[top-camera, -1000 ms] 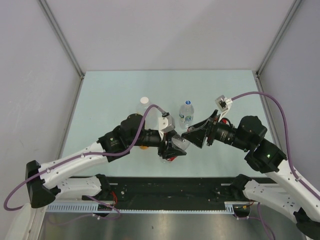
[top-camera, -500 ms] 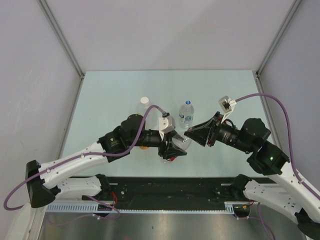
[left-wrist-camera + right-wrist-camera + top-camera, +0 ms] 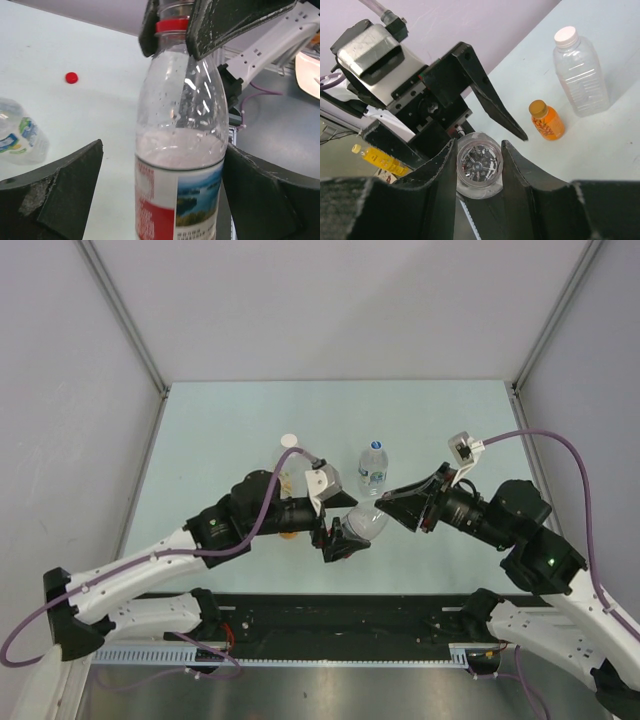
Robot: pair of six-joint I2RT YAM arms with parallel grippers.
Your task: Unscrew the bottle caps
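Observation:
Free tabletop is below my right gripper, outward and to its right in the top view. I will take the uncapped bottle there, set it down upright and let go.
A clear bottle with a red label (image 3: 175, 190) lies between my two grippers, seen as a clear shape (image 3: 364, 524) in the top view. My right gripper (image 3: 479, 150) is shut on its neck, just above the red ring (image 3: 172, 25); the mouth faces the right wrist camera with no cap on it. My left gripper (image 3: 162, 150) is open, one jaw on each side of the bottle's body, the left jaw well apart from it. A red cap (image 3: 71, 77) lies loose on the table. The large bottle (image 3: 580, 75) keeps its white cap (image 3: 566, 34).
A small orange bottle (image 3: 546, 119) stands near the large one. A blue-labelled bottle (image 3: 372, 468) stands upright just behind the grippers and shows at the left (image 3: 20, 137) of the left wrist view. The black rail (image 3: 330, 615) runs along the table's near edge.
My left gripper has opened and let go of the bottle's body. The right gripper closed on the neck and shifted only slightly to the right.

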